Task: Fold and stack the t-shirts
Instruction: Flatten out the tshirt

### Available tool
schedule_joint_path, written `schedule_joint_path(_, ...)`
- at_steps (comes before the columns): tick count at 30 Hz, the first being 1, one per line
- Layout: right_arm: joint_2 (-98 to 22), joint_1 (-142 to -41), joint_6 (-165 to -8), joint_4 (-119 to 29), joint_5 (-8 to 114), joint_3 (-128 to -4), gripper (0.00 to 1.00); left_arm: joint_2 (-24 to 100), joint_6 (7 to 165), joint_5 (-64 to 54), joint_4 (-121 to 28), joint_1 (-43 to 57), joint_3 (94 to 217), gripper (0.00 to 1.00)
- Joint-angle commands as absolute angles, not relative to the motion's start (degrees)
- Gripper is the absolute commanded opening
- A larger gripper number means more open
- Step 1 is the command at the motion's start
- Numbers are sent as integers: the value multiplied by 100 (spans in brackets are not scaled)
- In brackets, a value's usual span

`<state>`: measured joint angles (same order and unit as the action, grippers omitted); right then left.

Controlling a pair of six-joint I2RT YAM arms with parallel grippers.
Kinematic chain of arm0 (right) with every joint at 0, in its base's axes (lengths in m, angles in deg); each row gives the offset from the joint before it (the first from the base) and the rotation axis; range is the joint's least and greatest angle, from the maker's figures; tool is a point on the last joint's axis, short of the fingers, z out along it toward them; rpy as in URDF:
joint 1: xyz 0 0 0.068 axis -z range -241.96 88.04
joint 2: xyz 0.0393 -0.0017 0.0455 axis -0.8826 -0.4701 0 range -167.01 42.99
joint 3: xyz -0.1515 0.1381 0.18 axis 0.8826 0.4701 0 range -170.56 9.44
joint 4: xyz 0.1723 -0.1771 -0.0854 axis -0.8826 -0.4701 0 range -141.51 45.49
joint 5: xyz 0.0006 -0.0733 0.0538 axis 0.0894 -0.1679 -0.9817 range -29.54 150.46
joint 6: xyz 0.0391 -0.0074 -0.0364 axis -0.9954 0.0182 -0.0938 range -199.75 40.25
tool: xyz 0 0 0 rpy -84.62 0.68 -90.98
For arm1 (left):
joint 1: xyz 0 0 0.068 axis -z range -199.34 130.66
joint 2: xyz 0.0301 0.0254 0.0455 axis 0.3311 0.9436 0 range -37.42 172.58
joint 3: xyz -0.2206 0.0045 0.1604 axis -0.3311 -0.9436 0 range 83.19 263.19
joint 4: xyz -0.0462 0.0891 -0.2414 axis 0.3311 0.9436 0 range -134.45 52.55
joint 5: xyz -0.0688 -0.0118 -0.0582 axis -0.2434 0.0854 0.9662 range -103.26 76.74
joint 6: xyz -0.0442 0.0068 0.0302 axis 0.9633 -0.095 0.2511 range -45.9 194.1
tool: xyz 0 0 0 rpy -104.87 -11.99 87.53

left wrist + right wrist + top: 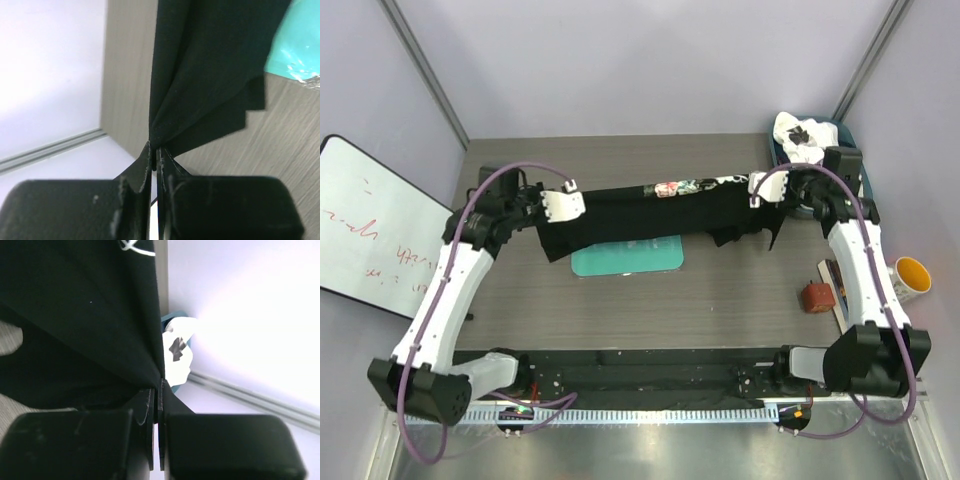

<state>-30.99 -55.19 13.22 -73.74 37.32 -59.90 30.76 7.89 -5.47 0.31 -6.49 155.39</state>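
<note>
I next lower my right gripper left in the top view and release over the tabletop [745, 164] beside the blue tray.
The black t-shirt [650, 215] with a pink-rose print hangs stretched between both grippers above the table, its lower part draped over the teal board [626, 259]. My left gripper [570, 186] is shut on its left end; the wrist view shows the cloth [200, 75] pinched at the fingertips [154, 151]. My right gripper [756, 184] is shut on its right end, and the black cloth [80, 315] fills that wrist view. The white t-shirt with black patches [802, 138] lies bunched at the far right corner; it also shows in the right wrist view [177, 350].
A blue tray [850, 140] holds the white shirt. A whiteboard [370, 225] leans at the left. A brown block [817, 297], a book and a yellow-lined mug [910, 275] sit at the right edge.
</note>
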Motion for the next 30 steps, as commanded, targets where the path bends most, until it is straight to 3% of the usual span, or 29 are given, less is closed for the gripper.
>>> schedule_joint_path(1, -2303, -5378, 1876, -7535, 3025, -5832, 1, 2429, 643, -351, 99, -870, 15561, 0)
schedule_joint_path(6, -1986, -5378, 1930, -8203, 2154, -6051, 1, 1858, 459, -183, 187, -870, 15447, 0)
schedule_joint_path(13, -3012, -5387, 2431, -8345, 1818, -6385, 1, 2382, -393, -385, 30, -1159, 14815, 0)
schedule_joint_path(19, -4717, -5519, 2924, -7959, 2134, -6991, 1, 3630, -562, -1158, -2280, -1468, 14234, 0)
schedule_joint_path(25, -5966, -5720, 2223, -5896, 2704, -7195, 2, 4616, -333, -1623, -3853, -1441, 14304, 0)
schedule_joint_path(27, -6203, -5756, 2124, -4999, 2916, -7194, 8, 4922, -377, -1791, -4250, -1433, 14260, 0)
schedule_joint_path(30, -6511, -5818, 1747, -3926, 3259, -7063, 51, 5240, -211, -2142, -4830, -1433, 14400, 3)
